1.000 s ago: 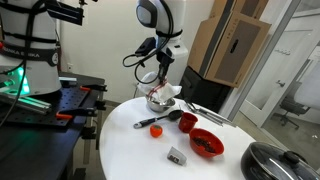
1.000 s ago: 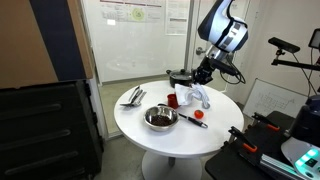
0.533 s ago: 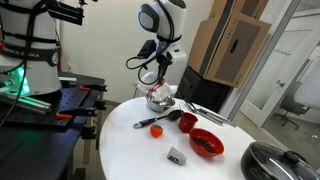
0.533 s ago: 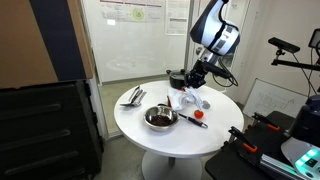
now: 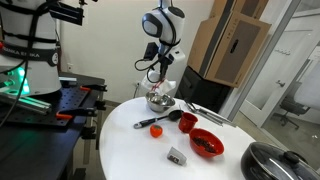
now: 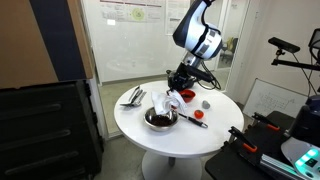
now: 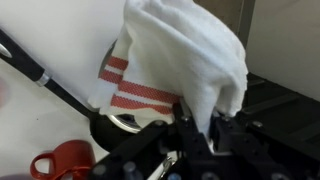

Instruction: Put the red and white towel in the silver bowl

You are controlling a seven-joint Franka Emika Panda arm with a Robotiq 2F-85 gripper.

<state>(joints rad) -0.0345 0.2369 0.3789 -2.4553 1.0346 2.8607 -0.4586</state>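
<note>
The towel in my gripper is at the silver bowl's rim, off its middle. The towel goes over the bowl's opening next, then down before the gripper opens.
My gripper is shut on the red and white towel, which is white with red stripes and hangs bunched from the jaws. In both exterior views the gripper holds the towel just above the silver bowl, and its lower end hangs at the bowl's rim. The bowl stands on the round white table. In the wrist view the towel hides most of the bowl.
A red bowl and a large dark lidded pot stand on the table. A red cup, a black ladle, a red tomato, metal utensils and a small grey object lie around.
The arm has carried the towel sideways across the table. It now hangs over the silver bowl instead of beside it.
</note>
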